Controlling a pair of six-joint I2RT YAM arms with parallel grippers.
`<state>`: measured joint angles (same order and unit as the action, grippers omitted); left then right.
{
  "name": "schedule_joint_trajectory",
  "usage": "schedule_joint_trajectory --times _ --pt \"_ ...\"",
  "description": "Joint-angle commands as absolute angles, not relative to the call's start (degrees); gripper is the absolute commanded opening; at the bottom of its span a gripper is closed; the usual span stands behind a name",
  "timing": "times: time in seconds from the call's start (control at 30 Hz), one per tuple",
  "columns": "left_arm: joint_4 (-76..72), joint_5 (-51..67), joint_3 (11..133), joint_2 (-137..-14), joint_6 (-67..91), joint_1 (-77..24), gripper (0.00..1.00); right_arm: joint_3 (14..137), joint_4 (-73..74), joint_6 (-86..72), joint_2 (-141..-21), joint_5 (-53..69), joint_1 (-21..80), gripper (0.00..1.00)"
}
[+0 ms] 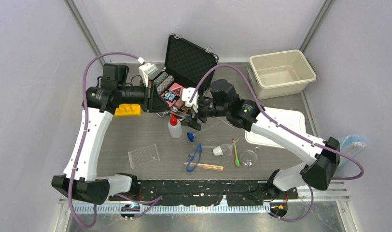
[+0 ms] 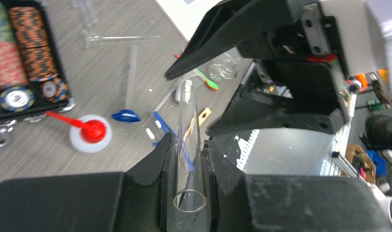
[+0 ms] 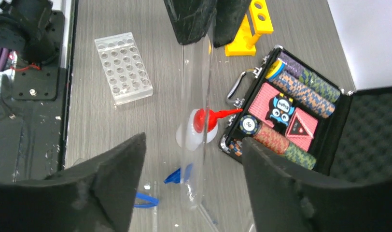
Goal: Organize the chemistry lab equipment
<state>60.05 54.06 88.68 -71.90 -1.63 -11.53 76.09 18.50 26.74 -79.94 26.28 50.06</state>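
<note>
Next, my left gripper should swing left in the top view, lower the clear glass tube into one of the empty round holes in the yellow rack [image 1: 127,110] and release it.
My left gripper [image 2: 187,140] is shut on a clear glass tube [image 2: 189,121] and holds it above the table. The tube reaches between the wide-open jaws of my right gripper [image 3: 194,145], which does not touch it [image 3: 196,96]. Both grippers [image 1: 153,99] [image 1: 191,108] meet in front of the case. Below stand the red-capped squeeze bottle [image 1: 174,126] and a blue-capped tube [image 2: 126,115]. The yellow rack [image 1: 127,110], clear rack [image 1: 144,155], blue goggles [image 1: 195,157], wooden clamp [image 1: 204,166], green spatula [image 1: 236,154] and funnel [image 1: 218,151] lie on the table.
An open black case of poker chips [image 1: 177,82] stands at the back centre. A beige bin [image 1: 281,72] sits at the back right, with a white flat tray [image 1: 281,125] in front of it. A small clear dish [image 1: 248,158] lies by the spatula.
</note>
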Motion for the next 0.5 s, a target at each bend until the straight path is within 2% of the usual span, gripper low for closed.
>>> schedule_joint_trajectory --times 0.0,0.03,0.1,0.23,0.47 --pt "63.45 48.49 92.06 -72.99 -2.98 -5.73 0.00 80.22 18.14 26.18 -80.40 20.66 50.29 0.97" --pt "65.74 47.15 93.83 -74.36 -4.60 -2.93 0.00 80.55 18.65 26.18 -80.32 18.83 49.99 0.99" --pt "70.46 43.94 98.81 -77.94 -8.32 2.85 0.00 80.44 19.90 26.23 -79.89 17.98 48.79 0.96" --pt "78.91 31.25 111.50 -86.55 -17.13 10.56 0.00 80.39 23.10 26.33 -79.00 20.68 44.94 0.95" --pt "82.76 12.40 128.17 -100.91 -21.82 16.88 0.00 82.88 30.66 27.04 -81.74 30.40 37.39 0.95"
